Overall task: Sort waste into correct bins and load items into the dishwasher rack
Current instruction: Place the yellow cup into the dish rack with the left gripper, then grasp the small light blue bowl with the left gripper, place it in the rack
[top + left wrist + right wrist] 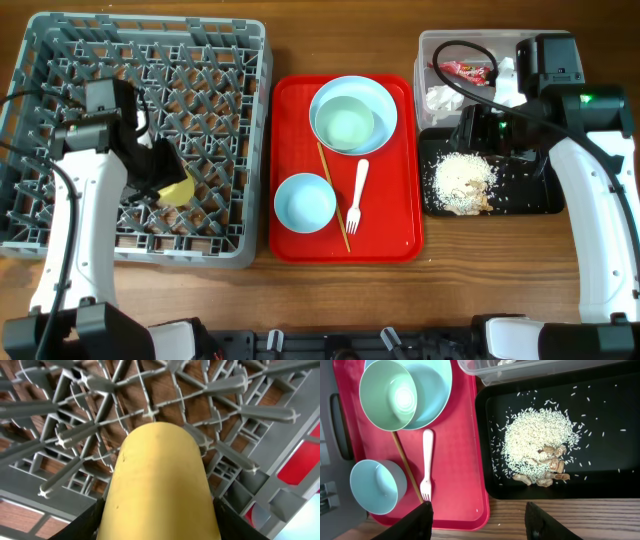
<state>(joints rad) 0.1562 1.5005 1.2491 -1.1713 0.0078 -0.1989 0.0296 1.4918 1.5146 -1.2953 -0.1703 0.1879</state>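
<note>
My left gripper lowers the small yellow cup [178,189] onto the pegs below next and releases it there, since it still hangs above the grey rack's wires.
My left gripper [160,172] is shut on the small yellow cup [178,189] and holds it inside the grey dishwasher rack [245,120]; the cup [157,485] fills the left wrist view above the rack's pegs [240,412]. My right gripper [477,520] is open and empty above the black tray [535,200], which holds rice scraps [462,180]. The clear tub [430,45] holds the red wrapper [468,71] and the white napkin [441,97]. On the red tray [395,230] lie a bowl [349,123] on the plate [385,100], a second bowl [304,202], the fork [357,195] and the chopstick [332,195].
Bare wooden table [450,280] shows in front of the trays. The right arm's black cable [470,50] loops over the clear tub. In the right wrist view the rice [537,440] lies in the black tray [610,480] beside the red tray [460,485].
</note>
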